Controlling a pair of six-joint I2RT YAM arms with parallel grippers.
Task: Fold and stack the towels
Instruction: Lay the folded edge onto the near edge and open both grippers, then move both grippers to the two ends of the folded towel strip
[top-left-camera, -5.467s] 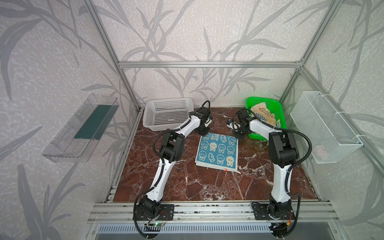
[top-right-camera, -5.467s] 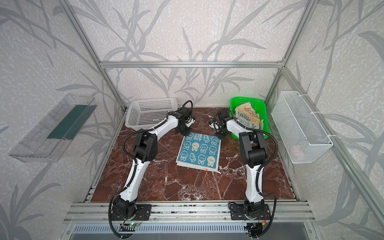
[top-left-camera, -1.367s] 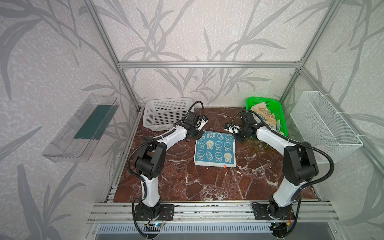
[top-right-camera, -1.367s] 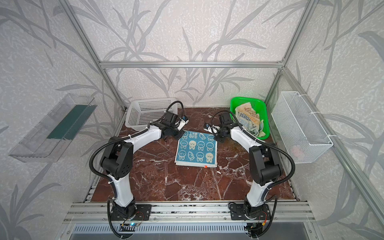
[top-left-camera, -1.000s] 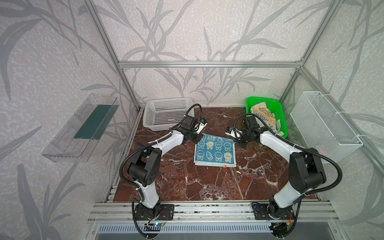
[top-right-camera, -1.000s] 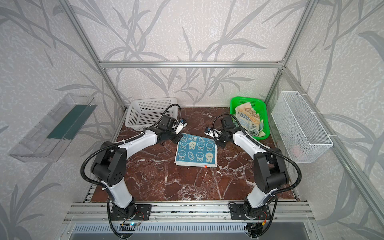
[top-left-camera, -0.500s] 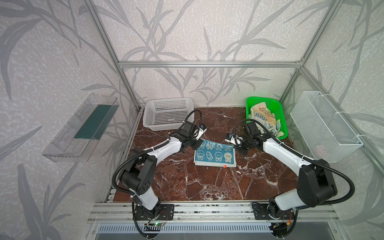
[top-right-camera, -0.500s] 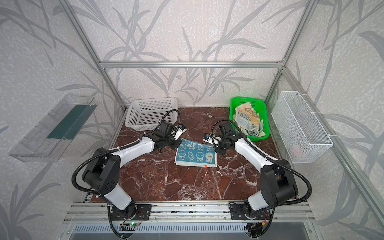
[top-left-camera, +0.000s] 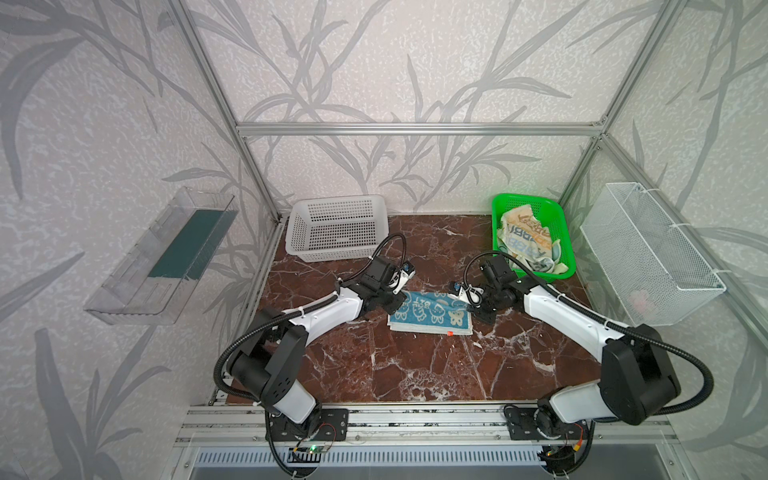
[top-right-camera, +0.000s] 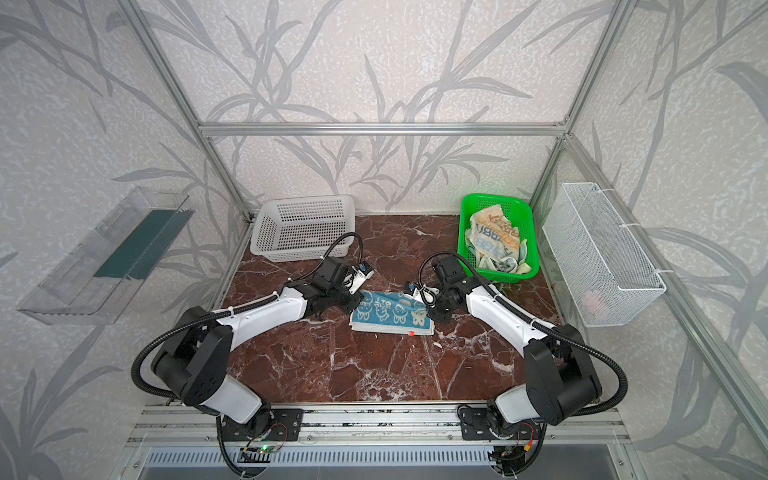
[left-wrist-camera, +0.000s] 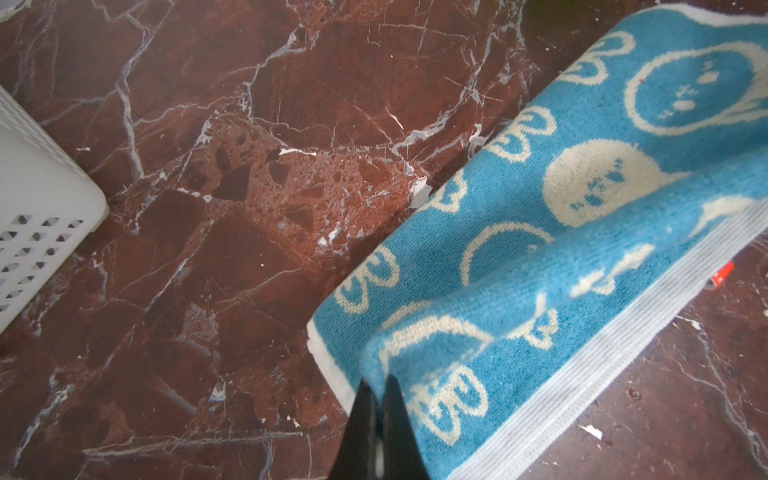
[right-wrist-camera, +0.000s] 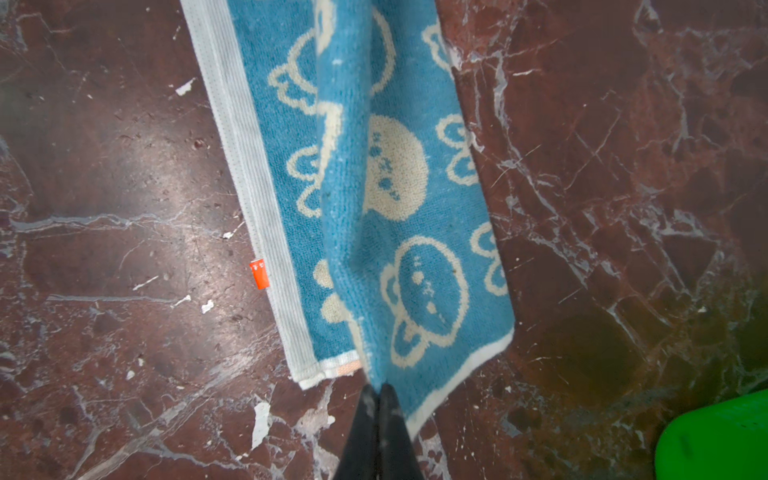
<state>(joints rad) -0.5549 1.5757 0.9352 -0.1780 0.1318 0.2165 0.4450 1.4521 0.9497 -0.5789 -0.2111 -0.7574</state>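
The grey-white hem's end (top-left-camera: 393, 327) (left-wrist-camera: 477, 465) is still uncovered, below and back from my left gripper. I need to draw the towel's lifted corner back and down over it, then release.
The blue towel with cream rabbit faces (top-left-camera: 428, 318) (top-right-camera: 390, 318) lies mid-table, its far half raised and doubled over toward the front. My left gripper (top-left-camera: 395, 304) (left-wrist-camera: 378, 382) is shut on the lifted left corner. My right gripper (top-left-camera: 473, 308) (right-wrist-camera: 379, 388) is shut on the lifted right corner. In both wrist views the raised fold hangs above the lower layer, whose grey-white hem and orange tag (right-wrist-camera: 259, 273) still show. The striped towel with "RABBIT" lettering (top-left-camera: 521, 237) (top-right-camera: 494, 239) lies crumpled in the green basket (top-left-camera: 498, 208), with a teal and pale yellow cloth (top-left-camera: 556, 255) under it.
A white perforated basket (top-left-camera: 336, 228) (left-wrist-camera: 37, 199) stands at the back left, close behind my left arm. On the right wall hangs a white wire basket (top-left-camera: 648, 257), and a clear shelf (top-left-camera: 162, 257) on the left wall. The green basket's corner (right-wrist-camera: 715, 436) is near my right gripper.
Both grippers have carried the blue towel's far edge up and toward the front, so the towel now shows about half its earlier depth. Both arms have drawn back toward the front.
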